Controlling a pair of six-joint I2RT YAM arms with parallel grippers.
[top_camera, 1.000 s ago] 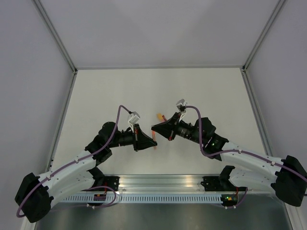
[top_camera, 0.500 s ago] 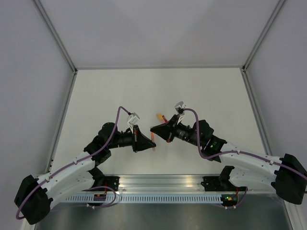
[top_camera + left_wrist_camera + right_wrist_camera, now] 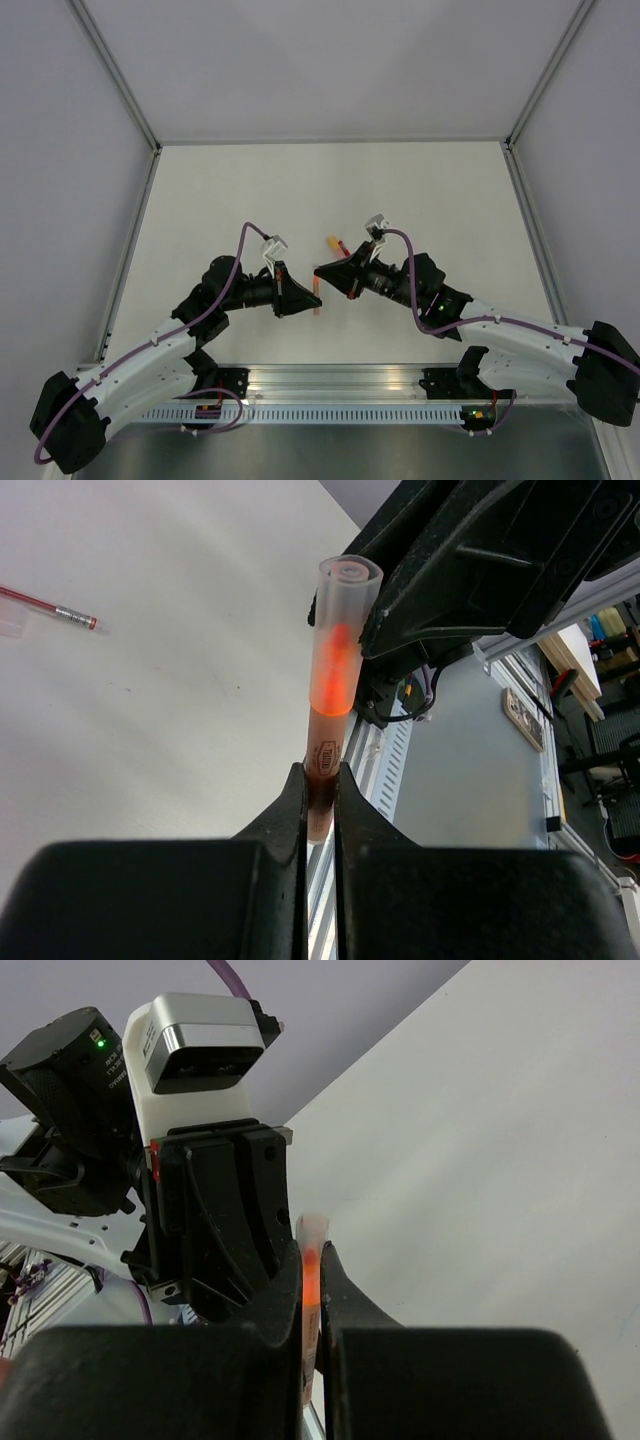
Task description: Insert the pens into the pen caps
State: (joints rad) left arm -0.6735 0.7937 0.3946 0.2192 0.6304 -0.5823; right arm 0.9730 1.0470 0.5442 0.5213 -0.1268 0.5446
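Observation:
The cap is already on the pen's top end, so the left gripper will go down to the bare tabletop beside the orange stub (image 3: 332,241) and let go of the pen.
My left gripper (image 3: 320,775) is shut on the lower barrel of the orange-peach pen (image 3: 326,735), which stands up from the jaws. A translucent cap (image 3: 340,610) with an orange glow inside sits on the pen's top end. My right gripper (image 3: 311,1250) is shut on that same capped end (image 3: 311,1232), facing the left gripper. In the top view both grippers, left (image 3: 306,293) and right (image 3: 323,272), meet above the table's middle with the pen (image 3: 318,296) between them. The red pen (image 3: 45,604) lies on the table, and a marker with a yellow-orange end (image 3: 332,241) lies by it.
The left arm's wrist camera (image 3: 200,1040) and finger mount fill the left of the right wrist view. The aluminium rail (image 3: 340,385) with the arm bases runs along the near edge. White table (image 3: 250,190) stretches beyond the grippers.
Both grippers have shifted slightly toward the near edge, staying together with the pen between them. The red pen and marker on the table have not moved.

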